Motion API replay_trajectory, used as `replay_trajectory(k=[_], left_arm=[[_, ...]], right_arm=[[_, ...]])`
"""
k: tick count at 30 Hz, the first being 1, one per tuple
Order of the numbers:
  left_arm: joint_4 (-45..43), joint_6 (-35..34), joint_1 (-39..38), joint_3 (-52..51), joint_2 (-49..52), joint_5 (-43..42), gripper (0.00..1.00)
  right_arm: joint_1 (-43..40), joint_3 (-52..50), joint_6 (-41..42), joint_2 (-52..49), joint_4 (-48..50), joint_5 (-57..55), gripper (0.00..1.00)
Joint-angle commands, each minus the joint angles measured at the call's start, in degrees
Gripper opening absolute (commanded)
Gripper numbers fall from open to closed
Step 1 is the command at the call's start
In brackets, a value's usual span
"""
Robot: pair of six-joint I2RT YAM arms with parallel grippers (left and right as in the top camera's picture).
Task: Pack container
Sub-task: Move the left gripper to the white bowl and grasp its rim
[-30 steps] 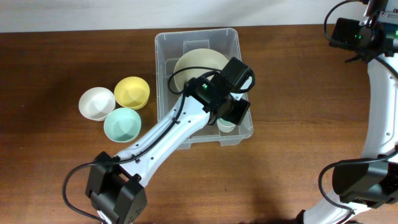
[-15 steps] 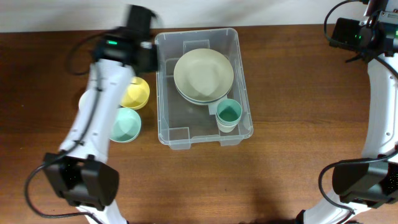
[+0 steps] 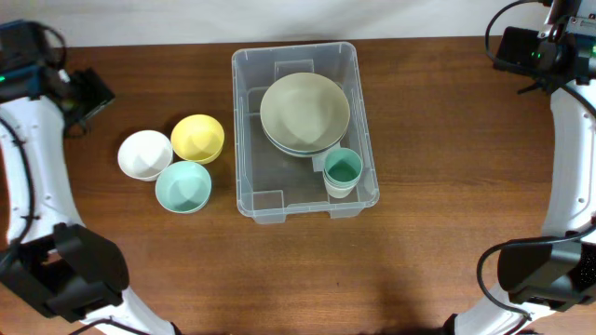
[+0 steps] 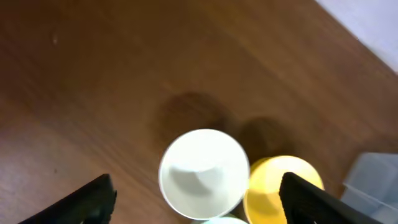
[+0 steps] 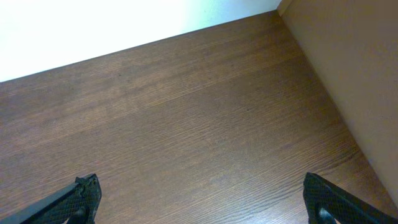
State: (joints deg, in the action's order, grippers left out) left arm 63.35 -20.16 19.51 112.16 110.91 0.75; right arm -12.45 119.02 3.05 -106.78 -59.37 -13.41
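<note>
The white bowl's rim away from the yellow bowl is below my open left gripper, and bare wood leaves room there. My left gripper will move down next with its fingers on both sides of that rim.
The container (image 3: 279, 182), a clear plastic bin, stands mid-table. Inside it are stacked cream bowls (image 3: 304, 112) and an upright green cup (image 3: 342, 171). Left of it, on the table, sit a white bowl (image 3: 144, 154), a yellow bowl (image 3: 197, 138) and a mint bowl (image 3: 182, 186). My left gripper (image 3: 88, 93) hangs at the far left, well away from the bin. In the left wrist view, the left gripper (image 4: 196, 190) is open and empty high above the white bowl (image 4: 204, 172), with the yellow bowl (image 4: 280, 190) beside it. My right gripper (image 5: 202, 193) is open over bare wood.
The right arm (image 3: 568, 140) stands along the table's right edge, far from the bin. A corner of the container (image 4: 376, 180) shows at the right edge of the left wrist view. The table's back edge meets a pale wall.
My left arm has swung out of the container, leaving the green cup inside, and moved past the bowls to the far left. Its jaws have opened wider. The right arm is still.
</note>
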Motion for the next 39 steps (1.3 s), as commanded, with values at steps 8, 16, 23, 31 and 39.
replay_trajectory(k=[8,16,23,31,39], left_arm=[[-2.69,3.72,1.27,-3.65,16.68,-8.11,0.86],[-2.36,3.74,1.27,-3.76,22.34,-8.07,0.8],[-1.09,3.76,1.29,-4.28,23.39,-7.85,0.32],[0.37,3.76,1.29,-4.28,23.39,-4.15,0.01],[4.72,3.74,2.95,3.48,17.27,-4.22,0.01]], right_arm=[[0.04,-0.02,0.61,-0.11,0.15,0.13,0.99],[0.04,-0.02,0.61,-0.11,0.15,0.13,0.99],[0.04,-0.02,0.61,-0.11,0.15,0.13,0.99],[0.04,-0.02,0.61,-0.11,0.15,0.13,0.99],[0.04,-0.02,0.61,-0.11,0.15,0.13,0.99]])
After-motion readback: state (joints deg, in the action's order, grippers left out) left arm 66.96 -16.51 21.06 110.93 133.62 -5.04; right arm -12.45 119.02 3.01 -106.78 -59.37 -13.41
